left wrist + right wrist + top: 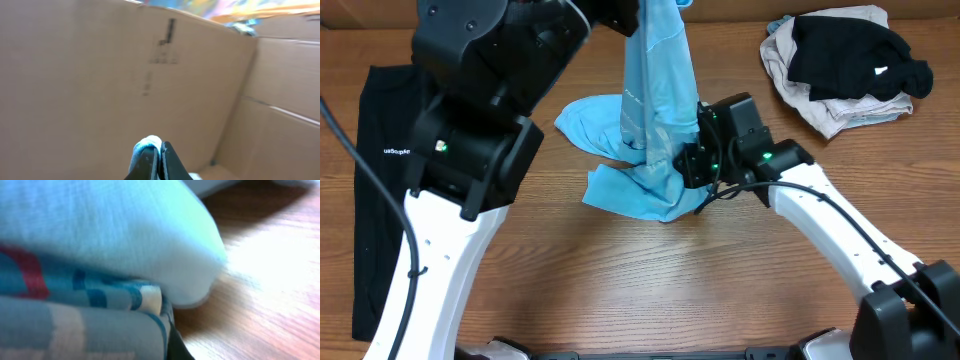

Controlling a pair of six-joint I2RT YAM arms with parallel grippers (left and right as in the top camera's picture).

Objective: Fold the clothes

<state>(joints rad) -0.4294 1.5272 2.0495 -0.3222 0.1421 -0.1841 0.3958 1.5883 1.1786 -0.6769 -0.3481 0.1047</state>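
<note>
The T-shirt hangs bunched, so I should next move my left gripper to the left in the overhead view and down over the bare wood beside the T-shirt to release it.
The light blue T-shirt point(655, 110) hangs from my raised left gripper point(645, 8) down to the table, where its lower part lies crumpled. In the left wrist view the left gripper point(159, 146) is shut on a fold of the shirt point(145, 147). My right gripper point(690, 165) is low at the shirt's right side. In the right wrist view the shirt point(100, 240), with red and white lettering, fills the left side of the frame. It is pinched against the one dark finger that shows point(169, 324). The long black garment point(380, 230) with a small white logo lies flat at the left.
A pile of beige and black clothes point(845, 70) sits at the back right. Cardboard boxes point(100, 75) stand behind the table. The wooden table point(650, 280) shows bare wood at the front middle. The raised left arm point(470, 120) covers part of the left side.
</note>
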